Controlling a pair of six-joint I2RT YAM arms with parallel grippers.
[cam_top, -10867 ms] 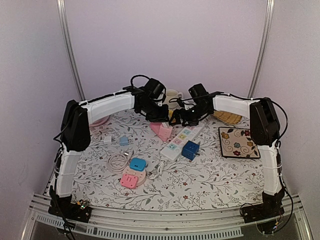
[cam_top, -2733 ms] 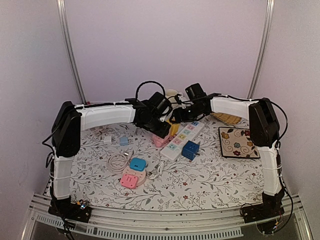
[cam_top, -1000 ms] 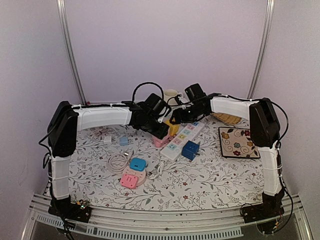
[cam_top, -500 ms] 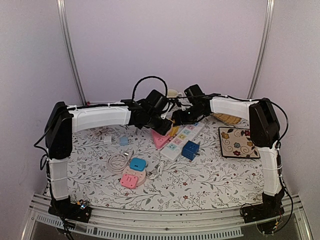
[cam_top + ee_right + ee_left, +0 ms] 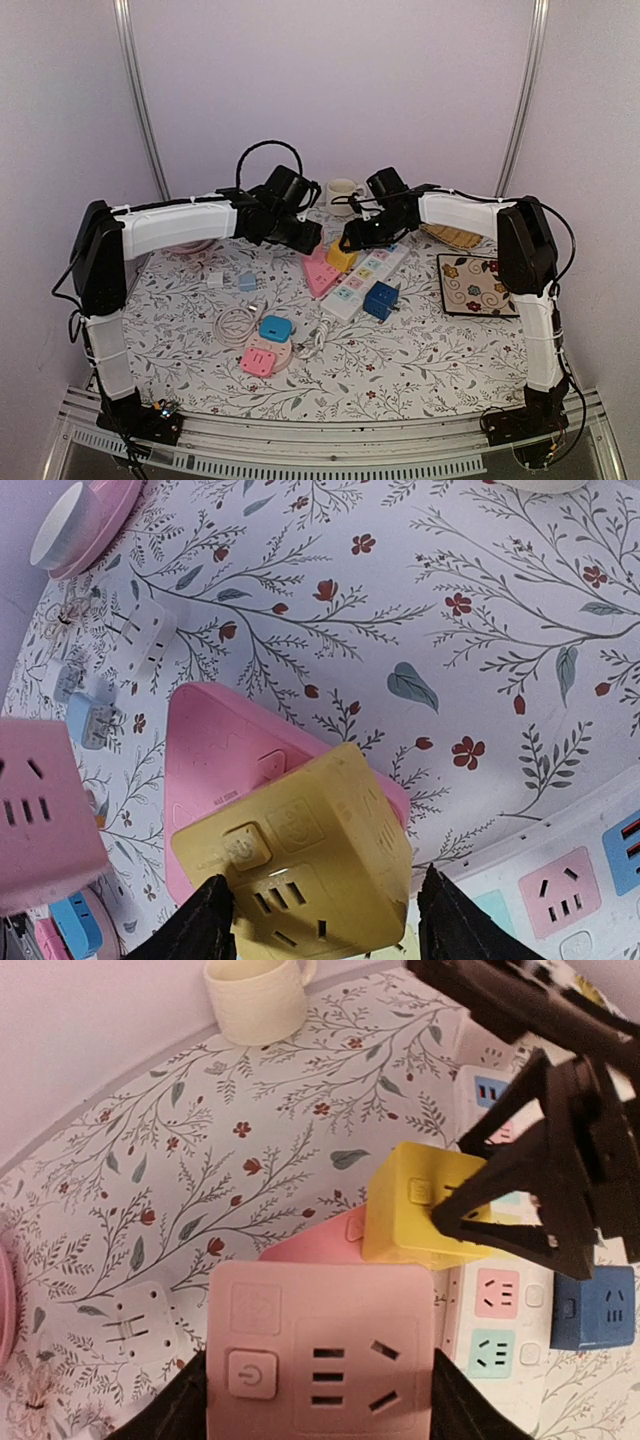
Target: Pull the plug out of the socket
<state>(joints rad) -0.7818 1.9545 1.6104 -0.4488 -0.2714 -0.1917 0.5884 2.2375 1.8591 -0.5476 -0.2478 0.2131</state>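
The robot's left gripper should next move back, to the left in the top view, and then set the pink plug down onto cloth (image 5: pixel 192 309) beside the coiled cable.
My left gripper (image 5: pixel 320 1400) is shut on a pink cube plug (image 5: pixel 320 1355) with a power button, and holds it in the air, clear of the pink triangular socket (image 5: pixel 315 1250). In the top view the left gripper (image 5: pixel 303 238) hovers up and to the left of that socket (image 5: pixel 318 272); the plug is hidden there. A yellow cube plug (image 5: pixel 300 865) still sits on the socket (image 5: pixel 215 765). My right gripper (image 5: pixel 325 920) is shut on the yellow plug (image 5: pixel 340 256). The right wrist view shows the pink plug (image 5: pixel 40 810) at its left edge.
A white power strip (image 5: pixel 366 272) with a blue cube (image 5: pixel 381 298) lies just right of the socket. A cream cup (image 5: pixel 343 190) stands behind. A floral mat (image 5: pixel 473 285) is at right. A coiled cable (image 5: pixel 235 322) and blue and pink adapters (image 5: pixel 265 342) lie in front.
My left gripper has moved left and up with the pink plug, which has come off the triangular socket. The socket tipped up, then dropped flat. The right gripper stayed on the yellow plug.
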